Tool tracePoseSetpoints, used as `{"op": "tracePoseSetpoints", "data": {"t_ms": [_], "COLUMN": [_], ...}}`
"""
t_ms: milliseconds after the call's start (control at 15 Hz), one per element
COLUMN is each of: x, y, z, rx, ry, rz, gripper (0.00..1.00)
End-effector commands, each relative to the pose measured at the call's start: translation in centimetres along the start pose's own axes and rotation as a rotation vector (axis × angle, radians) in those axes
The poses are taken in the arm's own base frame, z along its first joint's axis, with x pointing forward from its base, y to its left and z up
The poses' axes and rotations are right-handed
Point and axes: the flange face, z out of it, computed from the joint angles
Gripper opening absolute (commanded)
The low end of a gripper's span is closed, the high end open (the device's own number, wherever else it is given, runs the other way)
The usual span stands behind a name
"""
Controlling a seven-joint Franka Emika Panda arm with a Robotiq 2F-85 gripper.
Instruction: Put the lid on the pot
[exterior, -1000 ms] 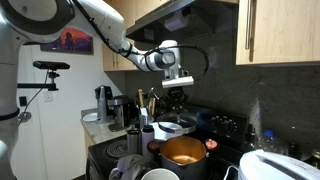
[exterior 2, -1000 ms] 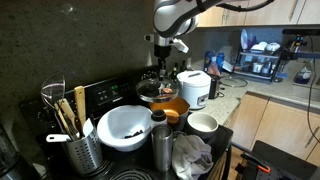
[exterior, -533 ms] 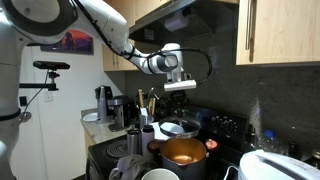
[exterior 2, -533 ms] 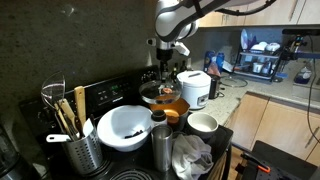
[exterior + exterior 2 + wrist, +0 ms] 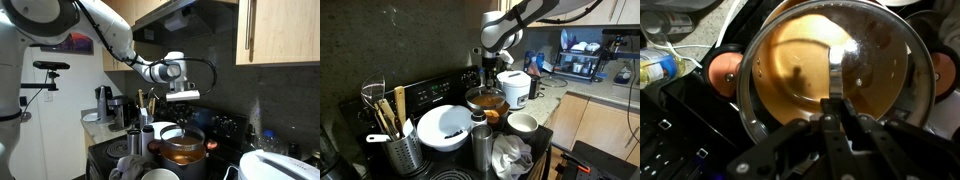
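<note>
The gripper should next lower the lid onto the orange pot's open top point(image 5: 184, 156) point(image 5: 828, 68) below it and let go of the lid's centre, because there is still a gap under the lid.
The glass lid point(image 5: 790, 60) with its thin silver metal rim hangs from my gripper point(image 5: 837, 112), which is shut on the lid's metal handle strip. The orange pot point(image 5: 725, 68) lies directly beneath it, and its coppery inside shows through the glass. In both exterior views the gripper point(image 5: 181, 103) point(image 5: 488, 84) holds the lid point(image 5: 181, 135) point(image 5: 486, 98) level, close above the pot point(image 5: 185, 158) point(image 5: 493, 109) on the stove. I cannot tell whether the lid touches the pot's rim.
A large white bowl point(image 5: 445, 127), a utensil holder point(image 5: 395, 142), a metal cup point(image 5: 481, 146) and a white cup point(image 5: 523, 123) crowd the stove in front of the pot. A white rice cooker point(image 5: 514, 88) stands beside it. A coffee maker point(image 5: 105, 103) stands on the counter.
My gripper has carried the lid sideways and down. The lid now sits over the pot instead of hanging higher above it.
</note>
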Motion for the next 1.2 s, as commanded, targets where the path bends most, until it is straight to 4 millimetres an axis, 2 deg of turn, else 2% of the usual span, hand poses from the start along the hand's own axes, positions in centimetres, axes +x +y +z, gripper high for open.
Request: {"op": "tracePoseSetpoints", "data": {"t_ms": [0,733,1133], "x": [-0.7,-1.2,-1.0], "y": [0.1,-0.4,-0.4], "z": [0.0,3.0,3.1], "rx": [-0.034,-0.051,-0.063], "ry": [0.012,-0.009,-0.006], "rz": [-0.007,-0.024,-0.024], "gripper": [0.08,0.08,0.08]}}
